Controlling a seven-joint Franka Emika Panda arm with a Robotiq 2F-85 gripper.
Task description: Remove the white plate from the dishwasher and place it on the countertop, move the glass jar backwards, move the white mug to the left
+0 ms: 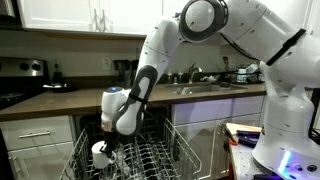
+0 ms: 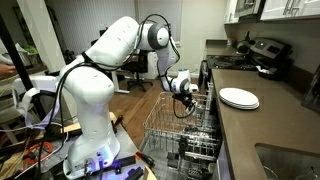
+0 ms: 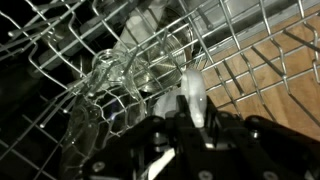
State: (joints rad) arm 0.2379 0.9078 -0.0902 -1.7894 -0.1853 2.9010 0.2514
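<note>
The gripper holds the white mug over the wires at the rack's far end and next lowers it slightly among the wires before opening.
The stack of white plates lies flat on the dark countertop, which also runs behind the arm. My gripper is down in the dishwasher rack and is shut on the white mug, a thin white part of which stands between the fingers. In an exterior view the mug shows as a white shape at the gripper, low over the tines. The glass jar lies clear and hard to make out among the wires, just left of the mug. The gripper hangs over the rack's far end.
Upright wire tines surround the gripper closely. A sink with a faucet is set into the countertop. A stove with a pot stands beyond the plates. The robot's white base stands beside the open dishwasher.
</note>
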